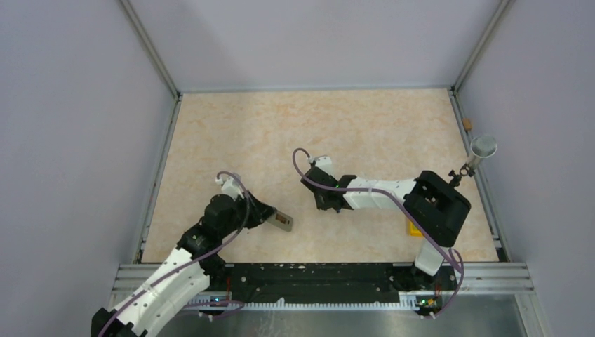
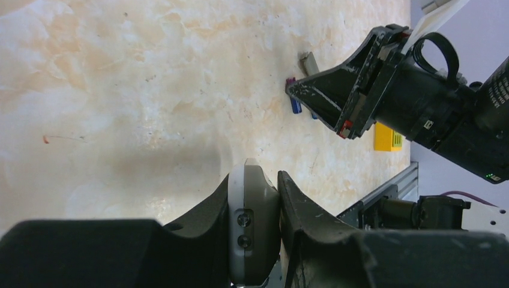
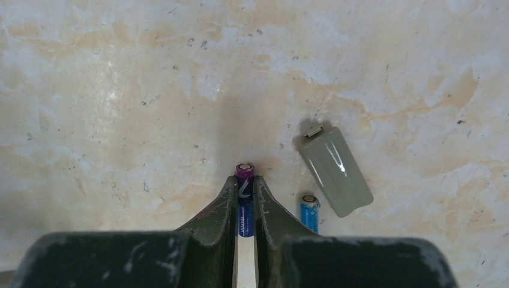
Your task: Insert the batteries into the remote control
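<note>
The left gripper comes down toward the right in the top view next and releases the remote on the bare table. That spot by the batteries is clear.
The remote control is between the fingers of my left gripper, which is shut on it. Its grey back and empty battery compartment face the top camera. From above, the remote pokes out of the left gripper near the table's front. My right gripper is shut on a blue battery with a purple end, down at the table surface. The other blue battery lies just to its right, partly behind the finger. In the top view the right gripper hides both batteries.
A grey battery cover lies beside the loose battery. A yellow block sits under the right arm's elbow. A metal stand and a small brown piece are at the right rail. The black front rail runs along the near edge.
</note>
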`<state>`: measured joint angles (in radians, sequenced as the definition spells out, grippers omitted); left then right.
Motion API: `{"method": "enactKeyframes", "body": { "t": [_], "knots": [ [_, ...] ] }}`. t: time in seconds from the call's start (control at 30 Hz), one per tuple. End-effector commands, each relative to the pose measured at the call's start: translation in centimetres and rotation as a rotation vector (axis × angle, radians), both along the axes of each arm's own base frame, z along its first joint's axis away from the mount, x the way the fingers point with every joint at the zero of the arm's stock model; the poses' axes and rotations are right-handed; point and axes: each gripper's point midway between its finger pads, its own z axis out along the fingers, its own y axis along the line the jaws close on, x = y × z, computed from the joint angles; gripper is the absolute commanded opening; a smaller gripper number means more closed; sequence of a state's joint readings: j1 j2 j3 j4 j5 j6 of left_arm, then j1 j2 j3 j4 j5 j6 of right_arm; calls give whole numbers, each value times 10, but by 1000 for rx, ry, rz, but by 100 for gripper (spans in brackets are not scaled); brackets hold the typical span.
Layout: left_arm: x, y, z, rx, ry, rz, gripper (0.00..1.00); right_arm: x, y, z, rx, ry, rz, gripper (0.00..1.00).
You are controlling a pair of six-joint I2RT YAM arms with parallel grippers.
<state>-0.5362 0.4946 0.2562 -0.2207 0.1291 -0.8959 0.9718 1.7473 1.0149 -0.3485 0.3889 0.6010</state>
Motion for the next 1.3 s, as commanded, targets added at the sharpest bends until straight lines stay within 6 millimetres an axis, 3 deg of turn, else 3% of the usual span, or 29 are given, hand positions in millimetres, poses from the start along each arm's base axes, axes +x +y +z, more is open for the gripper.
{"method": "enactKeyframes", "body": {
  "t": [0.0,0.17,0.37,0.5,0.77,1.17,1.27],
  "knots": [
    [6,-18,17,-93,-45,-54,0,5,-11,3,9,-9,-7,3],
    [9,-29,20,-151,-35,-81,0,6,-10,7,24,-15,-2,9],
    [11,-40,14,-223,-4,-90,0,6,-4,22,80,-36,15,30],
    [15,-45,8,-248,21,-89,0,6,-3,38,111,-60,21,37],
    [23,-58,-1,-303,74,-96,0,-2,-3,75,206,-106,62,40],
    [31,-94,-30,-354,187,-129,1,-16,-23,80,213,-120,71,40],
    [27,-105,-38,-351,208,-145,6,-18,-27,79,213,-119,68,40]
  ]
}}
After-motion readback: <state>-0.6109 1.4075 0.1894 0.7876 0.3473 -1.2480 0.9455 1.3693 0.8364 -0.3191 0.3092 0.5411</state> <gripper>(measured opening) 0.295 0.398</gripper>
